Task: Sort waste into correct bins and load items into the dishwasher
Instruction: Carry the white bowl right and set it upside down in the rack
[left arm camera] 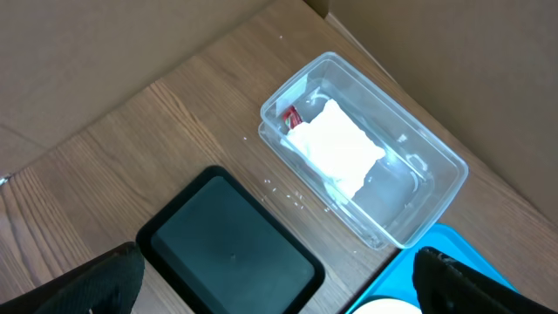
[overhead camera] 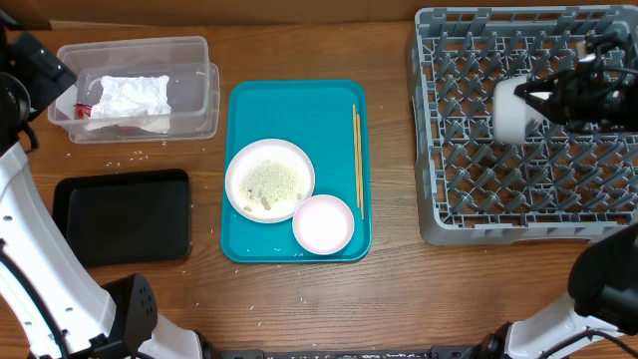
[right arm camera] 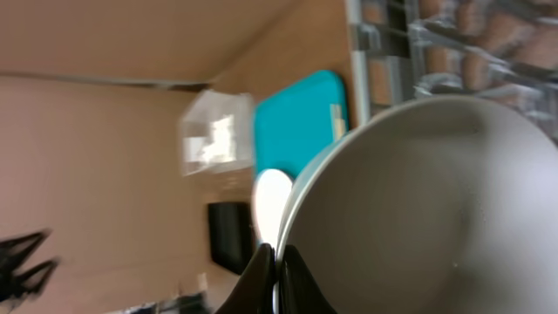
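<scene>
I will lower the bowl (overhead camera: pixel 511 110) onto the dish rack's wires next with my right gripper, then open that gripper to let go.
My right gripper (right arm camera: pixel 277 262) is shut on the rim of the white bowl (right arm camera: pixel 418 209) and holds it tipped on its side over the grey dish rack (overhead camera: pixel 528 214); the bowl (overhead camera: pixel 511 110) and gripper (overhead camera: pixel 543 100) also show in the overhead view. My left gripper (left arm camera: pixel 288 283) is open and empty, high above the black tray (left arm camera: pixel 227 249). The clear tub (overhead camera: pixel 194 60) holds the white napkin (overhead camera: pixel 130 97) and red wrapper (overhead camera: pixel 84 108). The white-pink plate (overhead camera: pixel 269 179) carries rice grains. The pinkish bowl (overhead camera: pixel 323 222) and chopsticks (overhead camera: pixel 358 160) lie beside it. The white cup is out of view.
The plate, pinkish bowl and chopsticks sit on a teal tray (overhead camera: pixel 299 100) mid-table. The black tray (overhead camera: pixel 125 214) lies front left. Loose grains (overhead camera: pixel 130 155) are scattered on the wood near the tub. A cardboard wall runs along the back.
</scene>
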Robot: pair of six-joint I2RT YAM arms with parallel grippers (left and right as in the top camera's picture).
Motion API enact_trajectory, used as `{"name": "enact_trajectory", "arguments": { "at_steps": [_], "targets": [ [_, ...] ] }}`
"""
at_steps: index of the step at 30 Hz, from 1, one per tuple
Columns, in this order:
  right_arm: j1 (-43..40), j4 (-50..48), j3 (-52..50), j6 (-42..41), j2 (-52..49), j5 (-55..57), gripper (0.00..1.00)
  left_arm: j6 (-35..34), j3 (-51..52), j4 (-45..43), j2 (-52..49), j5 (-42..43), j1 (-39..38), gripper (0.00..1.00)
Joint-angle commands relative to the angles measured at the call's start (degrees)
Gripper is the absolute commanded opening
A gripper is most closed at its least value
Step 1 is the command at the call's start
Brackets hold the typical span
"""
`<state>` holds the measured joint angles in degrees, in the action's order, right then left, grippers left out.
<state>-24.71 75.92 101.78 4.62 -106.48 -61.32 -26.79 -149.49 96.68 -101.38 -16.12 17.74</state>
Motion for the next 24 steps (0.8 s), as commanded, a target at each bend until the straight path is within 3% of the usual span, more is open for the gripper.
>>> {"name": "enact_trajectory", "arguments": {
  "at_steps": [1, 7, 15, 24],
  "targets": [
    [-1.2, -4.9, -4.1, 1.7, -0.2, -13.1, 0.04, 0.4, -0.2, 0.0, 0.1, -0.8, 0.3, 1.0],
    [-3.5, -11.1, -8.7, 0.9, -3.3, -13.2, 0.04, 0.4, -0.2, 0.0, 0.1, -0.8, 0.3, 1.0],
    [-4.3, -9.6, -8.8, -0.2, -11.3, -13.4, 0.04, 0.4, -0.2, 0.0, 0.1, -0.8, 0.3, 1.0],
    [-7.2, -8.1, -8.8, -0.4, -13.1, -11.6, 0.04, 0.4, -0.2, 0.0, 0.1, -0.8, 0.3, 1.0]
  ]
}}
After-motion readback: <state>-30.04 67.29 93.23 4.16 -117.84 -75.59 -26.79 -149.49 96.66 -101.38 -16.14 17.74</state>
